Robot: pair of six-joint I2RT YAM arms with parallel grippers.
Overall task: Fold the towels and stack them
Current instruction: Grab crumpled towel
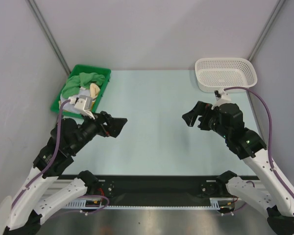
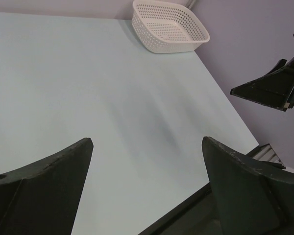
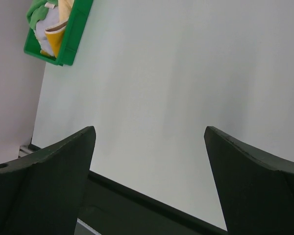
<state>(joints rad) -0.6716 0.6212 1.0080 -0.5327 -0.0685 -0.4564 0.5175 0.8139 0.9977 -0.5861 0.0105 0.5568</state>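
The green towel is on top. My left gripper needs to swing outward next, turn toward the tray and then go down onto the towel's fold [image 1: 80,82].
The towels lie crumpled together in the green tray [image 1: 102,73] at the back left: a green towel [image 1: 81,81], a yellow one [image 1: 94,89] and a pale one [image 3: 50,25] partly under my left arm. The right wrist view shows the same heap [image 3: 51,22] at its top left corner. My left gripper [image 1: 118,126] hovers over the table right of the tray, open, nothing between its fingers. My right gripper [image 1: 191,116] hovers opposite it, near the middle right, also open and empty. In the wrist views both grippers [image 2: 147,142] [image 3: 149,129] frame bare table.
A white mesh basket [image 1: 225,73] stands at the back right corner, seen also in the left wrist view as the basket [image 2: 169,27]. The pale blue table [image 1: 152,98] is walled by grey panels on three sides. A black rail [image 1: 157,186] runs along the near edge.
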